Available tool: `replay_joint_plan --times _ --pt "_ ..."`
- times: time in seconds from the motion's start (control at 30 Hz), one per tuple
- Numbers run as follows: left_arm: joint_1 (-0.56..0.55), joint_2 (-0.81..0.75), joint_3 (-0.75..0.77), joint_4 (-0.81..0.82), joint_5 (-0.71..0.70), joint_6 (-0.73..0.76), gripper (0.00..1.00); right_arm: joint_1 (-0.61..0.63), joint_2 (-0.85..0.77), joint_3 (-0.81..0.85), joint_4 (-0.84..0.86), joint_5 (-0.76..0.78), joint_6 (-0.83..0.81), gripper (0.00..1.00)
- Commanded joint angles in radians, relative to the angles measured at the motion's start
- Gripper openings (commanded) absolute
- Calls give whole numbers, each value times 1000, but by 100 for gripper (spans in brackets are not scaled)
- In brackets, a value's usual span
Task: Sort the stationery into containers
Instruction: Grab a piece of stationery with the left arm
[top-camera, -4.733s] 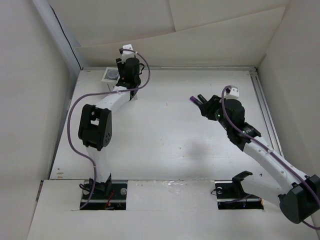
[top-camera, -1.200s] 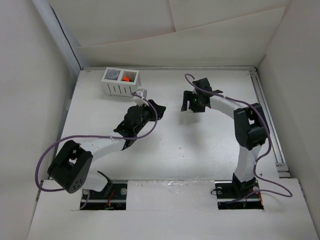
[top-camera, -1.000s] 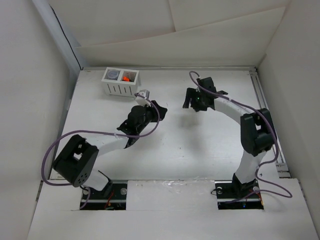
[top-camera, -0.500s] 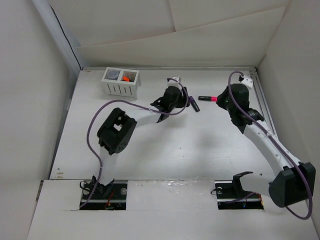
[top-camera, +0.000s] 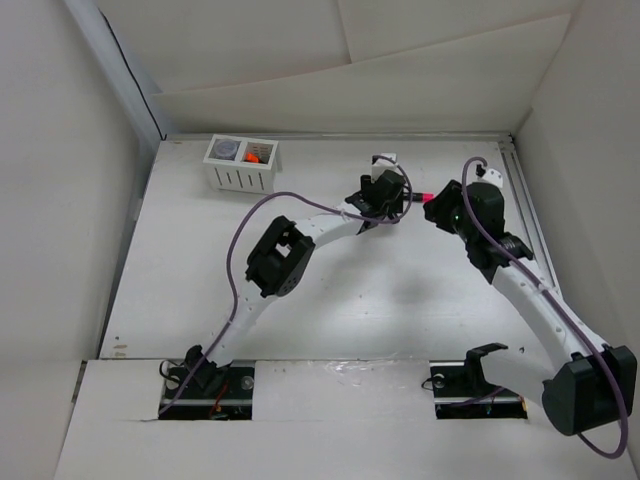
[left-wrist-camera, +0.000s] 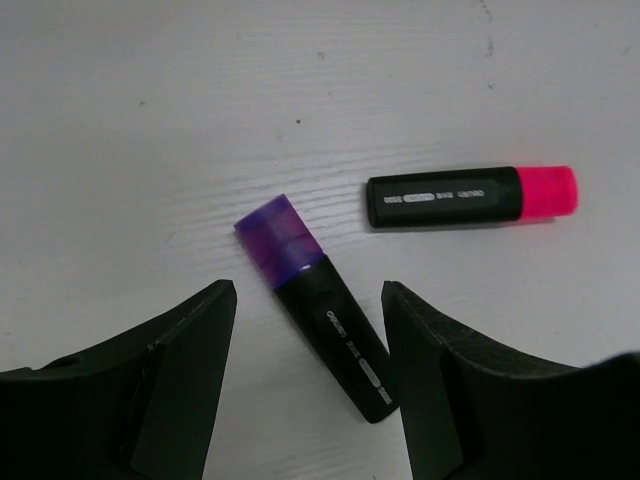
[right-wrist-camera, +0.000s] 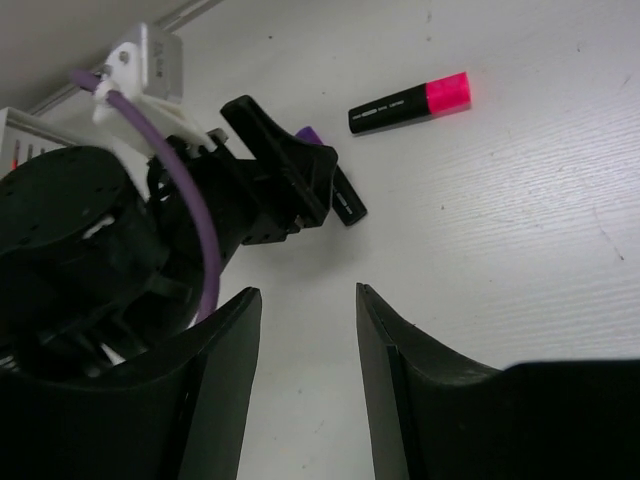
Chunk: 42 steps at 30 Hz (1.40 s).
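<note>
The purple-capped highlighter (left-wrist-camera: 318, 305) is still below the fingers of my left gripper. My left gripper should go down first to get onto it near where its cap meets the black body.
Two highlighters lie on the white table. In the left wrist view the purple-capped highlighter (left-wrist-camera: 318, 305) lies between the spread fingers of my left gripper (left-wrist-camera: 308, 292), which is open and touches nothing. The pink-capped highlighter (left-wrist-camera: 470, 195) lies just beyond it, apart from both grippers. My right gripper (right-wrist-camera: 305, 300) is open with only bare table between its fingers; from there the pink-capped highlighter (right-wrist-camera: 410, 103) shows ahead, and the left gripper (right-wrist-camera: 285, 185) hides the middle of the purple one. The white two-compartment container (top-camera: 243, 178) stands at the far left, holding a round piece (top-camera: 228, 149) and an orange piece (top-camera: 256, 155).
The two grippers are close together at the far middle of the table, left gripper (top-camera: 390, 205) and right gripper (top-camera: 436, 210). A metal rail (top-camera: 525, 215) runs along the right edge. White walls close in the back and both sides.
My left arm has stretched further right, so its open fingers now straddle the purple-capped highlighter. The right gripper has shifted slightly to the right. Both highlighters lie where they were.
</note>
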Motion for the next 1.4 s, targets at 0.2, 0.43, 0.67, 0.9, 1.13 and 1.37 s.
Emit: replay_joint_plan --times 0.2,0.43,0.67,0.9,1.13,1.37 --pt "8 113 216 -140 -125 38 56 -5 -122 -39 82 -82 2 51" --pt "8 156 281 -167 -102 38 50 -5 -145 -39 82 -123 -7 53" --pt "8 98 189 -154 -102 38 31 -15 -156 -39 82 -132 -16 54" --pt "8 -16 -9 -63 -102 57 23 -24 -165 -39 82 -162 -25 57" --pt "8 -169 -172 24 -102 97 13 -24 -165 -48 91 -172 -25 57" --pt "121 -508 -461 172 1 96 12 -24 -165 -69 125 -202 -25 58"
